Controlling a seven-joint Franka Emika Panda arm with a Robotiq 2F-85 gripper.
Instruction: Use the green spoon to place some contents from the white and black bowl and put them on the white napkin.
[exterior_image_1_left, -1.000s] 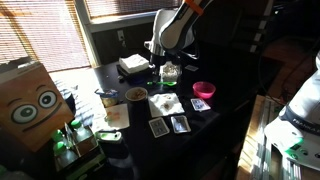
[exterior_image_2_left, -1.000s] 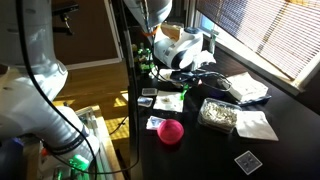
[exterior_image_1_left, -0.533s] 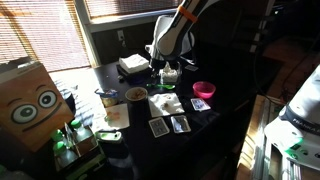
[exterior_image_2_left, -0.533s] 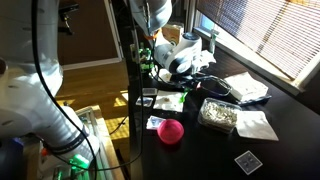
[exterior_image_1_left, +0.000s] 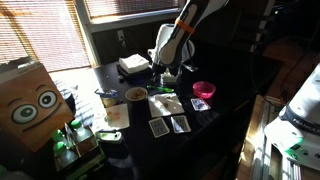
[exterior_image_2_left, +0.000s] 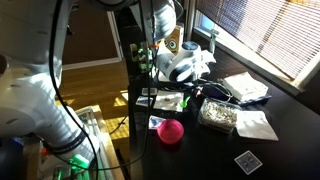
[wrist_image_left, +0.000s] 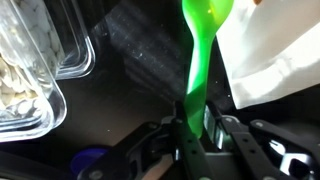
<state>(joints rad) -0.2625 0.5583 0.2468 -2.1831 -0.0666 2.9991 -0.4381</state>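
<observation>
I will next move my gripper down and a little toward the bowl of pale contents, and set the green spoon on the part of the table beside the napkin.
My gripper (wrist_image_left: 197, 128) is shut on the handle of the green spoon (wrist_image_left: 198, 60), whose bowl end points away and reaches the frame's top edge. Whether the spoon holds anything cannot be told. The white napkin (wrist_image_left: 272, 58) lies just right of the spoon, and it shows in both exterior views (exterior_image_1_left: 165, 103) (exterior_image_2_left: 168, 102). The clear plastic tub (wrist_image_left: 28, 90), with pale contents, is at the left, and also shows in an exterior view (exterior_image_2_left: 218, 113). The gripper (exterior_image_1_left: 164, 77) (exterior_image_2_left: 162, 80) hangs low over the table between tub and napkin.
A pink bowl (exterior_image_1_left: 204, 90) (exterior_image_2_left: 170, 131) sits beside the napkin. A brown-filled bowl (exterior_image_1_left: 136, 95), a white block-like stack (exterior_image_1_left: 132, 65) and playing cards (exterior_image_1_left: 170, 125) lie around it. White papers (exterior_image_2_left: 255, 125) lie near the window. A cardboard box with eyes (exterior_image_1_left: 30, 105) stands at one end.
The arm has come down and shifted from above the tub toward the napkin, with the spoon still in the jaws. It now partly hides the tub in one exterior view.
</observation>
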